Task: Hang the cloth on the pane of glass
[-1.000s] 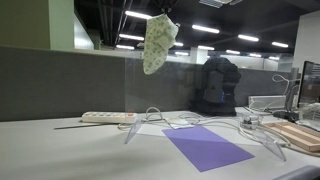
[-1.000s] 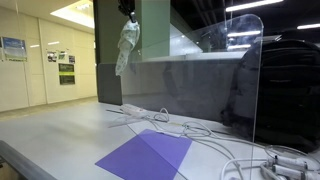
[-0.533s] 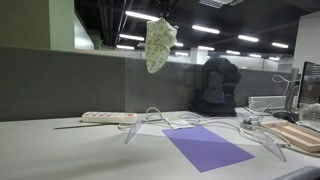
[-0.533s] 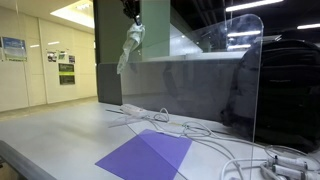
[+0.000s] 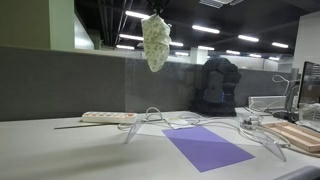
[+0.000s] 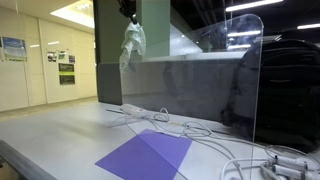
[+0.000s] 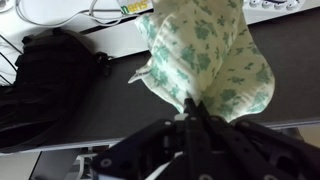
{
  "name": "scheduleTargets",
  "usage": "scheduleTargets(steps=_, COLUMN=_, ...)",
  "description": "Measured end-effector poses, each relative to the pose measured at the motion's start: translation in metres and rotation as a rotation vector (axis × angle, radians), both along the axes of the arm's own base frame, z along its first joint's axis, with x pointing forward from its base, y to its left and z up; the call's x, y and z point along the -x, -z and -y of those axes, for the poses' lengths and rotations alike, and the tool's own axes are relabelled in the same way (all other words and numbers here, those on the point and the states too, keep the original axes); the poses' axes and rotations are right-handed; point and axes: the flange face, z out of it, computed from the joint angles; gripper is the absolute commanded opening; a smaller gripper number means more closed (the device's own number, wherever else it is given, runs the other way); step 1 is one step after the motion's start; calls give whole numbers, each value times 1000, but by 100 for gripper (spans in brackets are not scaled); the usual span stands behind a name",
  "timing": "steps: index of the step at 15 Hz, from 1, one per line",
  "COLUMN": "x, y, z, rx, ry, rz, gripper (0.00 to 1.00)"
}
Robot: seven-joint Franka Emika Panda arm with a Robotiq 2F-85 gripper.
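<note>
I will lower my gripper toward the pane's top edge (image 5: 141,57) below it next and release the cloth's pinched top, so that the cloth hangs draped over that edge.
The pale mint-green and white floral cloth (image 5: 155,42) hangs bunched in the air from my gripper (image 5: 156,12), which is at the top edge of both exterior views. It also shows in an exterior view (image 6: 131,45), dangling below the gripper (image 6: 128,10). In the wrist view the gripper (image 7: 190,106) is shut on a pinched top fold of the cloth (image 7: 210,50). The pane of glass (image 5: 185,95) stands upright on the table on clear angled feet. The cloth hangs high near its left upper edge. In an exterior view the pane (image 6: 215,80) is right by the cloth.
A flat purple sheet (image 5: 207,147) lies by the pane, also seen in an exterior view (image 6: 145,155). A white power strip (image 5: 108,117) and loose white cables (image 5: 165,120) lie behind. A wooden board (image 5: 298,135) sits at the right. A grey partition wall (image 5: 60,85) backs the table.
The hanging cloth has shifted slightly left and turned in an exterior view, and its lower end hangs a little higher. The gripper stays shut on it.
</note>
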Motion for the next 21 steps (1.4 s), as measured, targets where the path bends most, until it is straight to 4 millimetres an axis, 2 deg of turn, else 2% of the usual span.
scheduleTargets(steps=5, x=1, y=16, z=2, rx=2, ry=7, rz=-38, gripper=0)
scheduleTargets(steps=10, x=6, y=39, z=14, rx=-23, ry=35, rz=-91, gripper=0)
scheduleTargets(steps=11, x=7, y=44, z=17, rx=-31, ry=41, rz=-104, gripper=27)
scheduleTargets(steps=12, x=9, y=50, z=20, rx=-36, ry=48, rz=-116, gripper=28)
scheduleTargets(steps=13, x=10, y=55, z=22, rx=-44, ry=54, rz=-127, gripper=33)
scheduleTargets(steps=16, x=12, y=65, z=29, rx=-63, ry=70, rz=-154, gripper=53)
scheduleTargets(steps=21, x=13, y=72, z=30, rx=-76, ry=76, rz=-170, gripper=87)
